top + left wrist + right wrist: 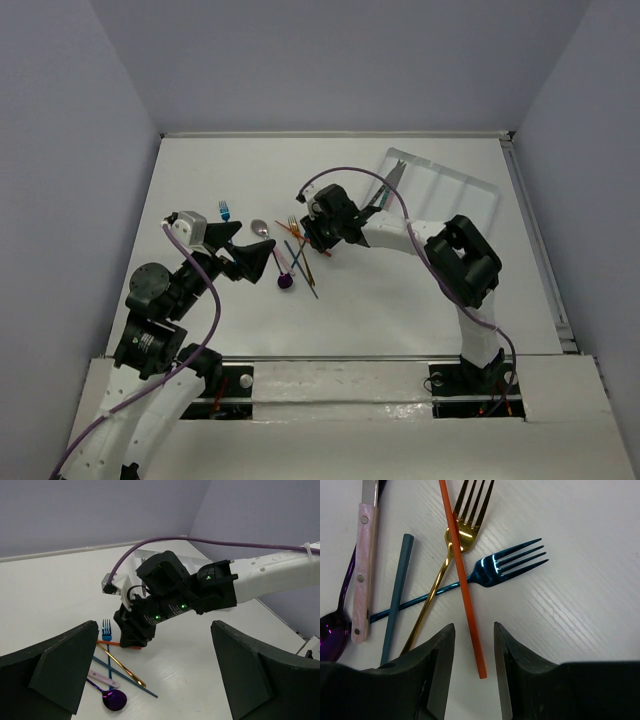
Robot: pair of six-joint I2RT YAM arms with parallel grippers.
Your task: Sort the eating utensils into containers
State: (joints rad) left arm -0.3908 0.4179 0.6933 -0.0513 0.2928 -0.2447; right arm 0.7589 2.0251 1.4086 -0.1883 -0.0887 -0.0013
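Note:
My right gripper goes down a little and shifts along the orange-red chopstick [465, 580] toward the forks next.
A heap of eating utensils lies at the table's middle: an orange-red handle [465, 580] crosses a gold fork [464, 532] and a blue fork [506, 564], beside a teal handle [397, 600], a pink-handled piece [362, 570] and a purple spoon [331, 632]. My right gripper [474, 632] is low over the heap and open. Its jaws stand either side of the orange-red handle's free end without touching it. My left gripper [255, 258] hovers open and empty just left of the heap. The translucent tray [470, 185] with the containers sits at the back right.
A second blue fork [225, 210] lies apart, left of the heap. A dark utensil [392, 182] rests at the tray's left end. The right arm [465, 260] reaches in from the right. Walls enclose the table.

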